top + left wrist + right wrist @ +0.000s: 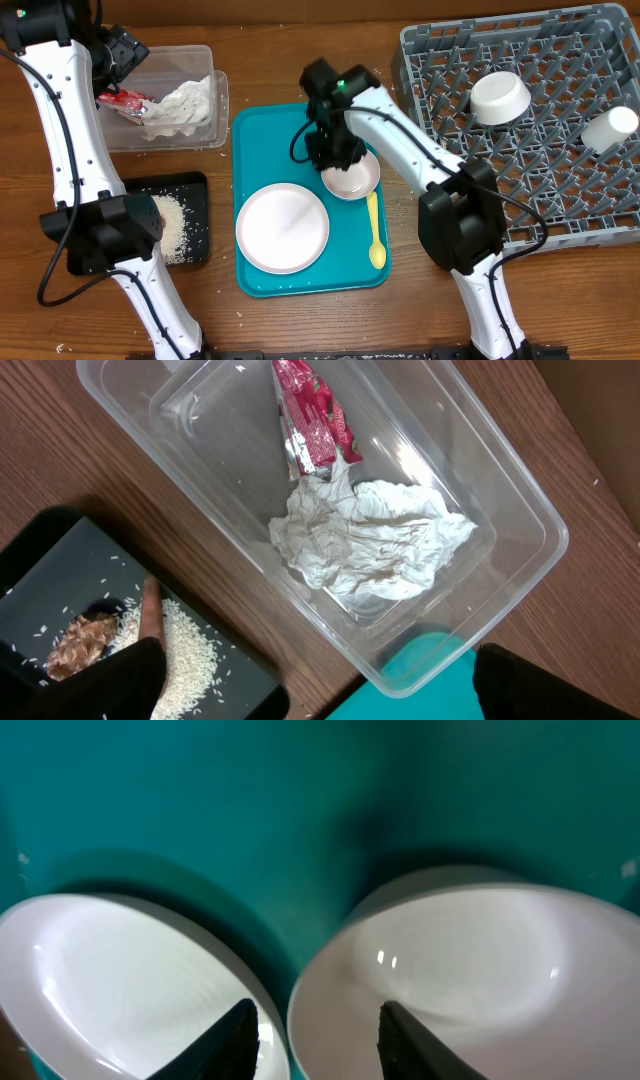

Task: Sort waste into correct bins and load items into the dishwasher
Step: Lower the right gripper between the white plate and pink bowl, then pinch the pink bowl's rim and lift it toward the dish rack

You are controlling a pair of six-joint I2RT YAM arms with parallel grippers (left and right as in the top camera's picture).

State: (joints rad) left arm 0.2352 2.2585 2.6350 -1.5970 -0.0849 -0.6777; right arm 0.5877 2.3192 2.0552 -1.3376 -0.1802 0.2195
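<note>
The pink dish's rim [293,1012] beside that plate is below my right gripper, between its open fingers, so my right gripper will next go down slightly toward the big plate [110,980].
In the clear tub [520,510] lie a crumpled white napkin [370,540] and a red wrapper [315,420]. My left gripper [335,695] hangs open above the tub's near corner, holding nothing. The black tray [60,555] holds rice [190,650], a brown lump [80,640] and an orange stick [150,610]. My right gripper [315,1040] is low over the teal tray with its jaws apart. They straddle the rim of the small pink dish [470,960], one finger [235,1040] over the big plate [110,980]. A yellow spoon [376,232] lies beside them.
The grey dish rack [560,200] fills the right side, with a white bowl [500,97] and a white cup [610,130] in it. The teal tray [260,140] sits in the middle, between the tub [215,110] and the rack. The black tray [195,190] lies front left.
</note>
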